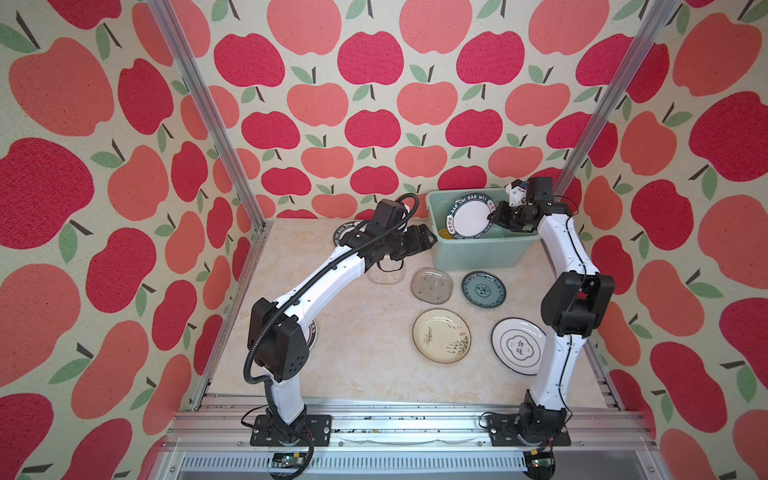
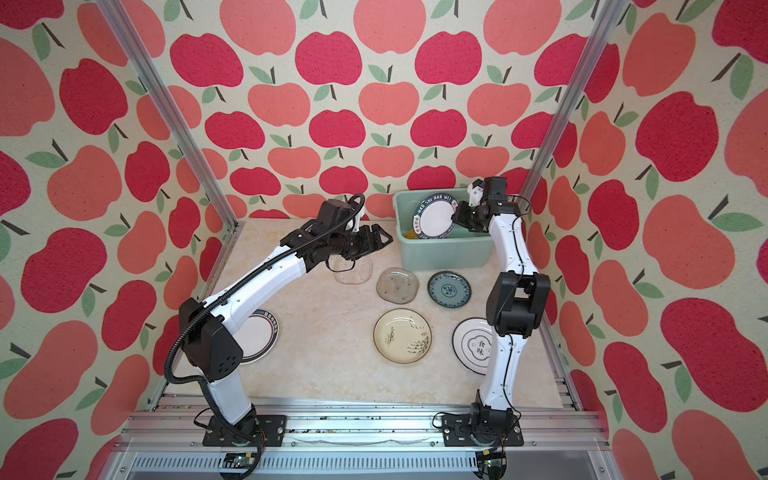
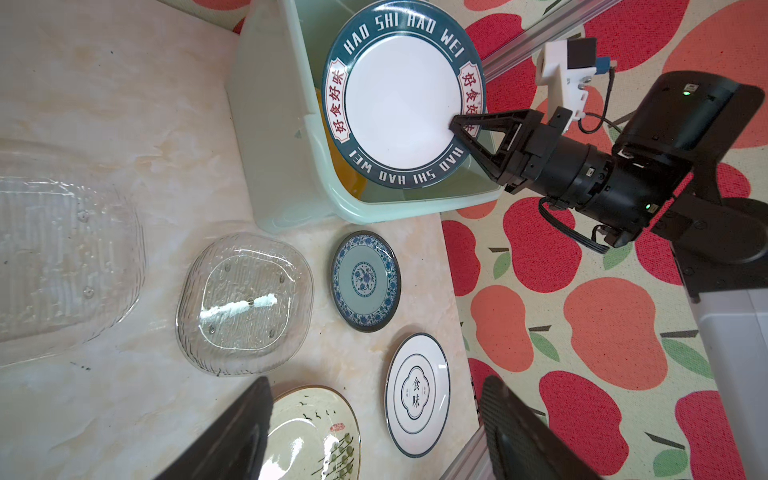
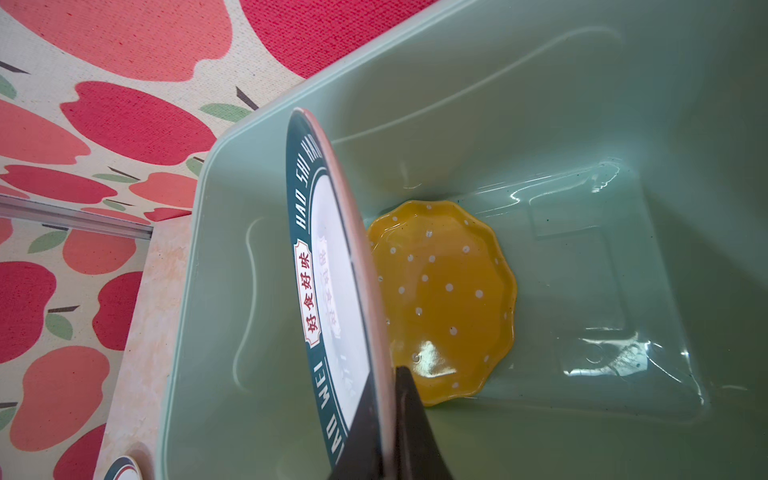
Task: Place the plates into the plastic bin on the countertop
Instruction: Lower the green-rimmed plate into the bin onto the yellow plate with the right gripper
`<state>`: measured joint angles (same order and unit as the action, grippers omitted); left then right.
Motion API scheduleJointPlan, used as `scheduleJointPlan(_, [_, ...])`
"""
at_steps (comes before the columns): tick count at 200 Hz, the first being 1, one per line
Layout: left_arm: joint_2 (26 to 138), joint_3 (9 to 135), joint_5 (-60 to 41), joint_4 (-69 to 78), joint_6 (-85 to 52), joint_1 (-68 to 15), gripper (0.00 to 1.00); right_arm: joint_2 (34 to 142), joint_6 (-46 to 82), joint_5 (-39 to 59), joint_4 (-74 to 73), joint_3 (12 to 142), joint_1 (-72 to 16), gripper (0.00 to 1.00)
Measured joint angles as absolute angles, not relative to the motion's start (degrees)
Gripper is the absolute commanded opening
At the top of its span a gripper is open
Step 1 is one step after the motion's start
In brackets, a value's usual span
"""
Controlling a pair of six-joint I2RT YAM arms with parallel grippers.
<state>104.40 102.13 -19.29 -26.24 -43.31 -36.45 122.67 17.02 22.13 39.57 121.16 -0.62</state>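
The white plate, still above the bottom of the bin, goes down with my right gripper onto the yellow dotted plate (image 1: 444,233) (image 4: 449,299) next. Then my right gripper releases the white plate's rim.
My right gripper (image 1: 496,216) is shut on the rim of a white plate with a dark lettered rim (image 1: 471,216), which it holds tilted on edge inside the mint-green plastic bin (image 1: 478,253). The right wrist view shows both fingers pinching that plate (image 4: 328,266) over a yellow dotted plate (image 4: 449,299) that lies flat on the bin floor. My left gripper (image 1: 432,239) hovers open and empty just left of the bin, above a clear glass plate (image 1: 386,272). On the countertop (image 1: 365,353) lie a second glass plate (image 1: 432,284), a teal plate (image 1: 483,289), a cream plate (image 1: 441,336) and a white plate (image 1: 517,345).
Another lettered plate (image 1: 345,230) peeks out behind my left wrist at the back. A white plate (image 2: 259,334) lies half hidden under my left elbow. Aluminium rails (image 1: 415,419) edge the front, and apple-patterned walls close the other sides.
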Motion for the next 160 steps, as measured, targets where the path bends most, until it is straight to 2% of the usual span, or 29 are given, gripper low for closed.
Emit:
scheduleJointPlan(97, [107.31,103.88,-20.36,-28.58,-42.48,-36.45,0.81,131.63,13.45,23.88,40.21,123.66,-3.42,0.03])
scheduleJointPlan(160, [107.70,103.90,-21.04,-29.65,-42.44,-36.45,0.81,135.04,11.99,23.77,42.15,127.20,-3.60,0.11])
